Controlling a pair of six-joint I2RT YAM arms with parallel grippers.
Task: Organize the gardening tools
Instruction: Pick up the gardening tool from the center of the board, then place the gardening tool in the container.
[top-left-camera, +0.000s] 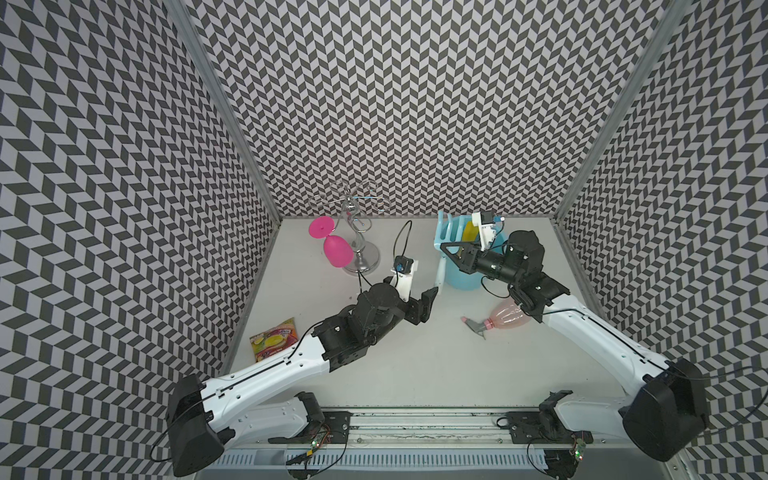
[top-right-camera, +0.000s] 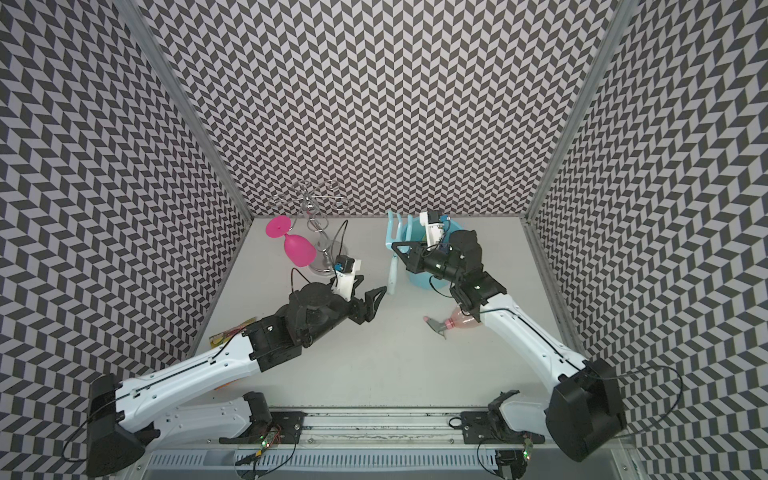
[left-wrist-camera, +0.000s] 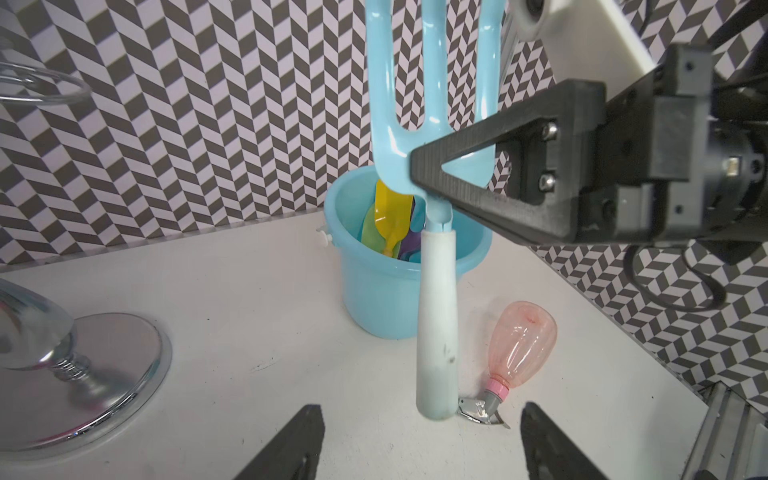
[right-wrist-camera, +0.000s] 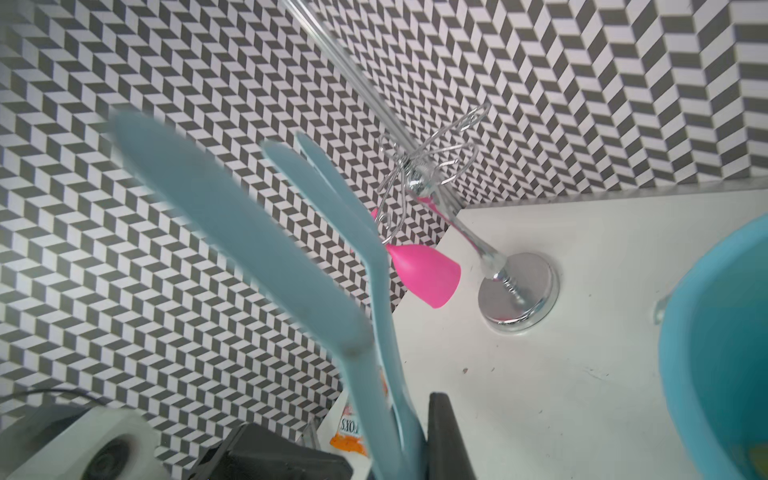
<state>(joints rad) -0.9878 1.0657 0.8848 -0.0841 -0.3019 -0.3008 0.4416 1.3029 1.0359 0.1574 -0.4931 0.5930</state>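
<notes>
My right gripper needs to carry the fork outward next, lower it handle-first and release it. The blue bucket's opening (top-left-camera: 470, 231) (right-wrist-camera: 737, 344) with other tools inside is outward and below.
My right gripper (top-left-camera: 444, 246) is shut on the neck of the pale blue fork (top-left-camera: 441, 270), holding it upright, tines up, just left of the blue bucket (top-left-camera: 465, 280). The left wrist view shows the fork's whitish handle (left-wrist-camera: 438, 324) hanging free above the table. My left gripper (left-wrist-camera: 419, 449) stands open in front of the handle's lower end, fingers wide apart and touching nothing. A yellow scoop (left-wrist-camera: 390, 216), a green trowel (left-wrist-camera: 370, 232) and a purple tool (left-wrist-camera: 409, 241) sit inside the bucket. The pink spray bottle (top-left-camera: 505, 318) lies on its side near the right arm.
A chrome wire stand (top-left-camera: 361, 257) stands at the back left with a pink wine glass (top-left-camera: 334, 249) hanging from it. An orange candy packet (top-left-camera: 276, 338) lies by the left wall. Patterned walls close the table on three sides.
</notes>
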